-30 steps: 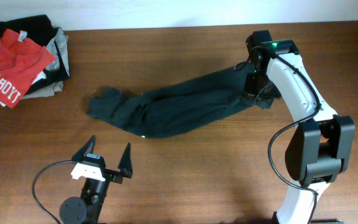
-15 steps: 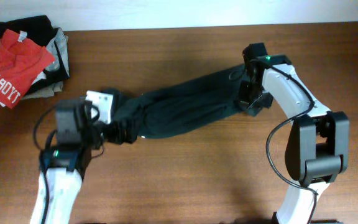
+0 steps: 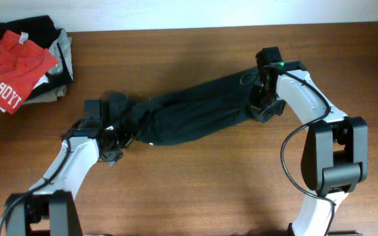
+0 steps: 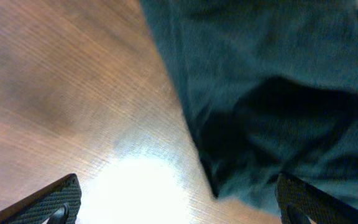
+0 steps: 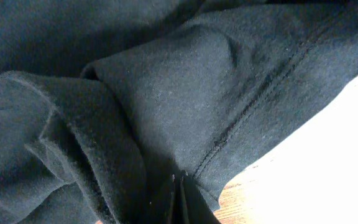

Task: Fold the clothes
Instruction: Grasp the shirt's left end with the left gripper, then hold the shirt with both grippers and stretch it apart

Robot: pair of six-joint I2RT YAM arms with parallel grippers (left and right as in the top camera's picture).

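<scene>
The shirt lies bunched in a long heap, so my right gripper needs to lift the shirt's pinched end, pull it a little to the right and let go.
The very dark T-shirt (image 3: 189, 115) lies bunched in a long band across the middle of the table, plain side showing. My right gripper (image 3: 262, 108) is shut on the shirt's right end; in the right wrist view the shut gripper (image 5: 179, 200) pinches a hemmed fold of the fabric (image 5: 166, 81). My left gripper (image 3: 118, 139) is at the shirt's left end, low over the table. In the left wrist view it (image 4: 179, 202) is wide open and empty, with the shirt's edge (image 4: 278, 74) lying just ahead, towards its right finger.
A pile of garments sits at the table's back left corner: a red T-shirt with white lettering (image 3: 15, 69) on top, a grey garment (image 3: 61, 56) and a black one (image 3: 25, 26) beneath. Bare wood (image 3: 195, 183) lies in front of the shirt.
My left arm has swung up from the front of the table to the shirt's left end, its gripper still open. The right gripper has shifted slightly, still holding the shirt.
</scene>
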